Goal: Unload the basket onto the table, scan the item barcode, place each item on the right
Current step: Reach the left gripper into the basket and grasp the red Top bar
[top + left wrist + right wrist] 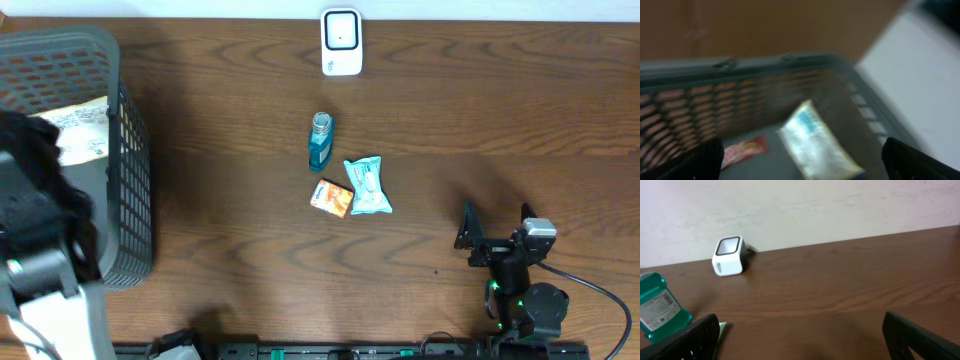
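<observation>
The red packet lies on the bottom of the grey basket, below the basket's rim, so my left gripper will next tilt down and lower into the basket onto the red packet's middle (730,158).
The white barcode scanner (341,42) stands at the table's far edge, also in the right wrist view as the scanner (729,256). Mid-table lie a teal bottle (320,142), an orange packet (331,197) and a pale teal pouch (367,186). My left arm (40,200) reaches over the grey basket (130,180). My left gripper (802,160) is open above a white pouch (815,145) and a red packet (745,150) on the basket floor, holding nothing. My right gripper (497,222) rests open and empty near the front right, its jaws (802,335) wide over bare wood.
The basket wall (740,95) of grey mesh rises around the left gripper. A white printed package (80,135) shows inside the basket from above. The teal bottle (657,305) stands at the left edge of the right wrist view. A cable (600,290) trails from the right arm's wrist.
</observation>
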Motion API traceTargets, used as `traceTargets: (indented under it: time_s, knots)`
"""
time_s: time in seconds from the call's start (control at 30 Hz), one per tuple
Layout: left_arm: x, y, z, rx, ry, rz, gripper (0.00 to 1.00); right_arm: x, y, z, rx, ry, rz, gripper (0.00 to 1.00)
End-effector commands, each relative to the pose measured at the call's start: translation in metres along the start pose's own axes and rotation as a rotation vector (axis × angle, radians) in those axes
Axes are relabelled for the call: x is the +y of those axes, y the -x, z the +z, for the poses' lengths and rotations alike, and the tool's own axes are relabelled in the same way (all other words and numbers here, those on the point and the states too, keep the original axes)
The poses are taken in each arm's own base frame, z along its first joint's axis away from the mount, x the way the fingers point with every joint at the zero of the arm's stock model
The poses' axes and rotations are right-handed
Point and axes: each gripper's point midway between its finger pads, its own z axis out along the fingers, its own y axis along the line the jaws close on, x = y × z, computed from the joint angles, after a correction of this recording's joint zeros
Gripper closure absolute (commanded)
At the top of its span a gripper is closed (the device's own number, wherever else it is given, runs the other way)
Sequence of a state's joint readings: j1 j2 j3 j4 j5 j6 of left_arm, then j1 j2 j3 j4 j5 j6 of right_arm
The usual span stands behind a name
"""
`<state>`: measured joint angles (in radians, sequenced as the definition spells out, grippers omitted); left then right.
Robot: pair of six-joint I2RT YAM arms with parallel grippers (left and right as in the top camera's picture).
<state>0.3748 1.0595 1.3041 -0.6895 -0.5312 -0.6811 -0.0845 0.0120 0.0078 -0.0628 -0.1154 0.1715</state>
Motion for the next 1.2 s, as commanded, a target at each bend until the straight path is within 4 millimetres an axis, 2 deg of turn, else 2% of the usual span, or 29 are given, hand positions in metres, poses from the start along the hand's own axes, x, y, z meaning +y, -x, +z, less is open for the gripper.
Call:
traceTargets:
  time_s: [0.0, 0.07, 0.2, 0.33, 0.47, 0.67, 0.9, 1.17]
  knots:
    - [0.006, -0.037, 0.043, 0.232, 0.006, -0.105, 0.0, 0.001, -0.001, 0.0, 0.0, 0.003, -0.008, 0.01]
    - [0.021, -0.058, 0.069, 0.339, 0.063, -0.12, 0.0, 0.001, -0.001, 0.0, 0.0, 0.003, -0.008, 0.01]
    - [0.056, -0.089, 0.112, 0.447, 0.209, -0.092, 0.02, 0.001, -0.001, 0.0, 0.0, 0.003, -0.008, 0.01]
    - [0.083, -0.112, 0.14, 0.489, 0.304, -0.031, 0.02, 0.001, -0.001, 0.0, 0.0, 0.003, -0.008, 0.01]
    - [0.103, -0.135, 0.168, 0.544, 0.334, 0.111, 0.02, 0.001, -0.001, 0.0, 0.0, 0.003, -0.008, 0.01]
    - [0.12, -0.163, 0.191, 0.644, 0.322, 0.349, 0.05, 0.001, -0.001, 0.0, 0.0, 0.003, -0.008, 0.01]
    - [0.134, -0.192, 0.207, 0.725, 0.342, 0.414, 0.06, 0.001, -0.001, 0.0, 0.0, 0.003, -0.008, 0.01]
    - [0.149, -0.219, 0.212, 0.788, 0.368, 0.435, 0.06, 0.001, -0.001, 0.0, 0.0, 0.003, -0.008, 0.01]
